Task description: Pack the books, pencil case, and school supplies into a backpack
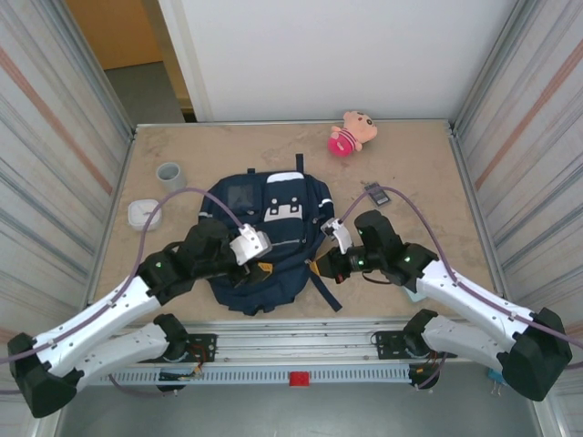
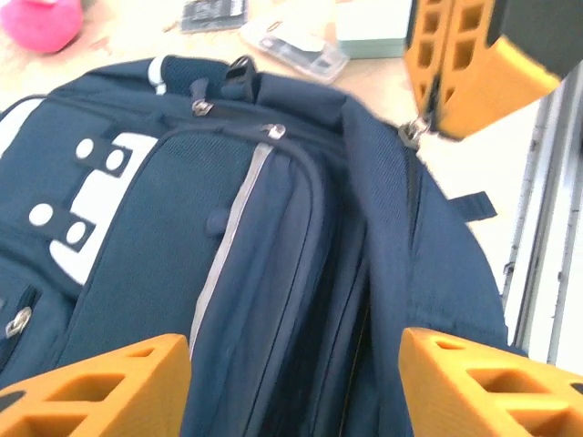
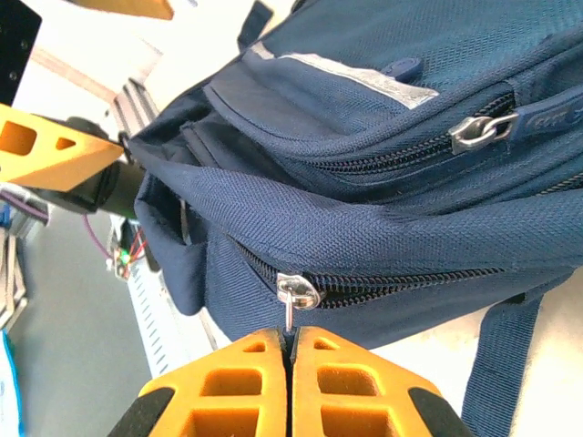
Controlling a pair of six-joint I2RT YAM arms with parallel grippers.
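Observation:
The zipper's teeth run on outward of the pull (image 3: 290, 309), so next my right gripper will move outward along the backpack's side zipper (image 3: 414, 281) and release the silver pull.
The navy backpack (image 1: 264, 237) lies flat mid-table, its front facing up. My right gripper (image 3: 290, 341) is shut on the silver zipper pull (image 3: 290, 309) of the backpack's (image 3: 383, 209) side zipper, at its near right corner (image 1: 321, 267). Over the backpack's (image 2: 273, 255) near end my left gripper (image 2: 296, 350) stands open, with fabric below the fingers and nothing held. A dark gadget (image 2: 214, 14), a slim clear piece (image 2: 291, 45) and the pale teal pencil case (image 2: 373, 27) lie on the table to the right of the backpack. The books are out of view.
A pink-and-tan plush toy (image 1: 351, 134) lies at the back of the table. A grey cup (image 1: 170, 175) and a white rounded box (image 1: 141, 213) stand to the left of the backpack. Metal rails run along the near edge.

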